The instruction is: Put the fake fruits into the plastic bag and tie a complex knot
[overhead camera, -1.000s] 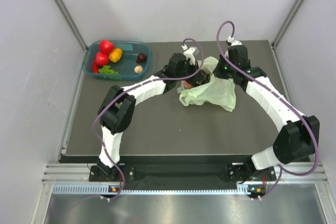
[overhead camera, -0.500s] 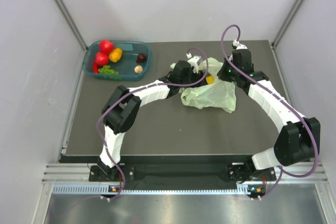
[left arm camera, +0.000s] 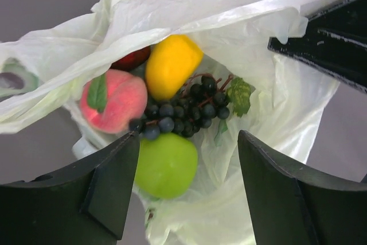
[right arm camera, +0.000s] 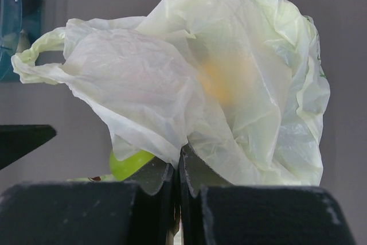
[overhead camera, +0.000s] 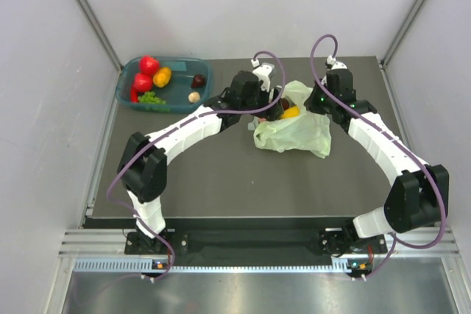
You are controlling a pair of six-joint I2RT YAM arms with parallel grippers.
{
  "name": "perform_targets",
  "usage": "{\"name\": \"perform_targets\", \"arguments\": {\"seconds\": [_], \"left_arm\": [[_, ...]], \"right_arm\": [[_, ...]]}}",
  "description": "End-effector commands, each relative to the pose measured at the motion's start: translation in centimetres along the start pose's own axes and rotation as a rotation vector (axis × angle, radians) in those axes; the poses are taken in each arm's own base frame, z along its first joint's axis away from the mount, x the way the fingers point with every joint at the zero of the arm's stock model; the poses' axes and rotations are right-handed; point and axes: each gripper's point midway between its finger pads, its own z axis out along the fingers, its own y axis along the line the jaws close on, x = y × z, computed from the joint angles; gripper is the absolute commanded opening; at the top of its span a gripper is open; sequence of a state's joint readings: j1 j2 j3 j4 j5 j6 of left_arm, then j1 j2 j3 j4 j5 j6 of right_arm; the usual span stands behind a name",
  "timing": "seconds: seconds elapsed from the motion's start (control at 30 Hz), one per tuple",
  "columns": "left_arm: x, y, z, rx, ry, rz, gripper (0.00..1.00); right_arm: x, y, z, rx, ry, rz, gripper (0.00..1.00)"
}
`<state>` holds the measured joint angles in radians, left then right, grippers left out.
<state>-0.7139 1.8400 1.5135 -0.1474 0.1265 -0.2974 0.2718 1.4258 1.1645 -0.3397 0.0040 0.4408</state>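
The robot holds only the bag's opposite edge, so its left gripper next needs to go to the left in the top view, onto the bag's edge nearest the basket point(overhead camera: 207, 82).
The pale-green plastic bag point(overhead camera: 296, 131) lies mid-table with its mouth held up. My right gripper point(overhead camera: 314, 101) is shut on the bag's rim point(right arm camera: 172, 142), pinching the film between its fingers. My left gripper point(left arm camera: 188, 142) stands open just above the bag's mouth with nothing between its fingers. Inside the bag point(left arm camera: 275, 101) lie fake fruits: a pink peach point(left arm camera: 114, 101), a yellow lemon point(left arm camera: 171, 64), dark grapes point(left arm camera: 189, 110) and a green apple point(left arm camera: 166, 164). More fake fruits, two red point(overhead camera: 146, 73) and an orange one point(overhead camera: 163, 76) among them, sit in the teal basket point(overhead camera: 207, 82).
The teal basket stands at the table's back left corner, its edge also in the right wrist view point(right arm camera: 11, 15). Grey walls close in the table on the left, back and right. The two grippers sit close together over the bag.
My left gripper has gone from shut to open at the bag's mouth, and a yellow fruit now shows inside. The left arm's elbow has swung left. The right gripper held still.
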Motion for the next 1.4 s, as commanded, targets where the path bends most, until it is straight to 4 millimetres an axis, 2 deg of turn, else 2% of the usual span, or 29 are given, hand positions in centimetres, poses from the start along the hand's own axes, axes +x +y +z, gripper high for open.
{"name": "perform_targets", "arguments": {"seconds": [0.0,0.07,0.1,0.13,0.2,0.23,0.33,0.4,0.47,0.5,0.57,0.6,0.63,0.77,0.83,1.0,1.03,1.1,1.13,1.17,1.2,1.33,1.37], "left_arm": [[-2.5,0.3,-3.8,-0.059,-0.024,0.062,0.75],[-4.0,1.9,-5.3,-0.148,-0.070,0.103,0.76],[-4.1,2.4,-5.6,-0.156,-0.071,0.115,0.77],[-4.8,3.8,-6.2,-0.170,-0.083,0.122,0.77],[-5.6,4.4,-6.6,-0.122,-0.095,0.145,0.77],[-6.3,6.3,-7.0,-0.154,-0.107,0.179,0.75],[-7.2,8.1,-7.5,-0.114,-0.110,0.265,0.74],[-7.1,8.4,-7.2,-0.066,-0.098,0.309,0.73],[-5.9,8.6,-6.5,-0.024,-0.039,0.381,0.74],[-6.2,8.4,-6.3,-0.009,-0.034,0.406,0.74],[-5.2,9.2,-5.4,-0.005,0.015,0.445,0.75],[-6.1,9.4,-5.3,-0.004,0.004,0.470,0.75],[-5.4,9.6,-4.5,0.024,0.028,0.469,0.74],[-5.1,10.0,-3.3,0.053,0.071,0.517,0.73],[-4.0,10.7,-2.2,0.056,0.122,0.522,0.73],[-4.2,12.1,-1.2,0.006,0.134,0.550,0.73],[-3.7,12.5,-0.6,0.007,0.148,0.551,0.72],[-3.9,13.0,-0.1,-0.010,0.151,0.557,0.65],[-3.1,13.5,0.7,-0.008,0.173,0.553,0.56],[-3.7,13.5,0.9,-0.009,0.167,0.558,0.52],[-2.6,14.0,1.6,-0.009,0.201,0.548,0.47],[-2.6,13.8,2.2,0.008,0.205,0.539,0.19],[-2.3,13.8,2.2,0.011,0.208,0.535,0.04]], "right_arm": [[-2.5,0.6,-1.1,-0.026,-0.077,0.010,0.00],[-2.5,0.7,-1.1,-0.027,-0.077,0.009,0.00],[-2.6,0.7,-1.1,-0.028,-0.078,0.006,0.00],[-2.6,0.7,-1.1,-0.030,-0.077,0.005,0.00],[-2.4,1.2,-1.2,-0.052,-0.063,-0.003,0.00],[-2.5,1.1,-1.3,-0.052,-0.065,-0.004,0.00],[-2.6,1.2,-1.5,-0.053,-0.068,-0.004,0.00],[-2.6,1.2,-1.5,-0.052,-0.067,-0.006,0.00],[-2.8,1.3,-1.5,-0.053,-0.068,-0.006,0.00],[-2.9,1.3,-1.6,-0.053,-0.068,-0.006,0.00],[-2.9,1.4,-1.6,-0.056,-0.068,-0.005,0.00],[-3.1,1.4,-1.5,-0.057,-0.070,-0.006,0.00],[-3.1,1.4,-1.6,-0.057,-0.068,-0.006,0.00],[-3.3,1.5,-1.6,-0.056,-0.074,-0.007,0.00],[-3.4,1.5,-1.5,-0.053,-0.075,-0.009,0.00],[-3.6,1.7,-1.4,-0.058,-0.072,-0.009,0.00],[-3.6,1.7,-1.4,-0.058,-0.072,-0.009,0.00],[-3.5,1.7,-1.3,-0.057,-0.070,-0.009,0.00],[-3.5,1.7,-1.3,-0.058,-0.069,-0.010,0.00],[-3.6,1.6,-1.3,-0.056,-0.070,-0.012,0.00],[-3.6,1.6,-1.3,-0.054,-0.068,-0.013,0.00],[-3.7,1.5,-1.2,-0.046,-0.068,-0.021,0.00],[-3.7,1.5,-1.2,-0.044,-0.069,-0.022,0.00]]}}
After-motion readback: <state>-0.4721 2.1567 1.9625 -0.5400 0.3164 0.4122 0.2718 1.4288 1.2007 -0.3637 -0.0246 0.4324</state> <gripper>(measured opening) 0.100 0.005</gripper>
